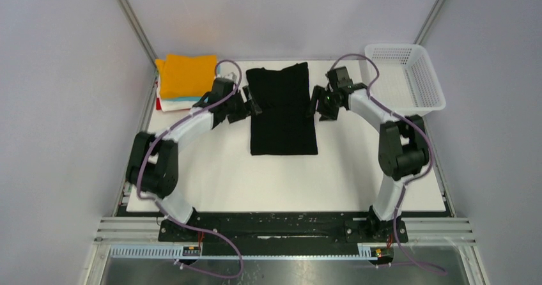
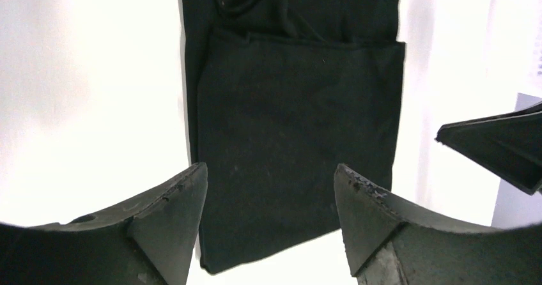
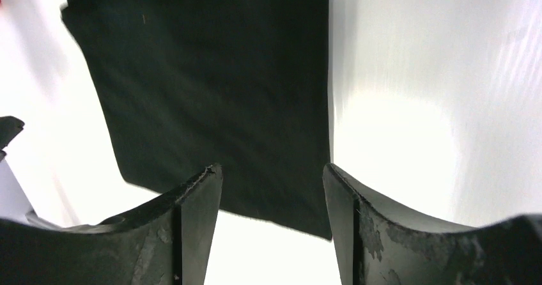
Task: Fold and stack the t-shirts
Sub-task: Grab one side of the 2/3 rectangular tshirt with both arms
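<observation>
My left gripper is open and still midway along the shirt's side. It should move back and down to the shirt's near corner [image 1: 254, 152] [image 2: 211, 263], which is below and back of it.
A black t-shirt [image 1: 282, 109] lies flat on the white table [image 1: 211, 176] as a long folded rectangle, its near half doubled over. In the left wrist view the black t-shirt [image 2: 300, 125] shows an inner fold line near the top. My left gripper [image 1: 249, 106] is open beside the shirt's left edge, nothing between its fingers [image 2: 169, 215]. My right gripper [image 1: 316, 108] is open beside the right edge, its fingers [image 3: 351, 221] bare above the black t-shirt [image 3: 211, 87]. A stack of folded t-shirts [image 1: 187, 77], orange on top with teal, white and red below, sits at the far left.
A white mesh basket [image 1: 404, 77] stands at the far right corner of the table. Grey walls close in on the left, right and back. The right gripper's fingertip [image 2: 498, 147] shows at the right edge of the left wrist view.
</observation>
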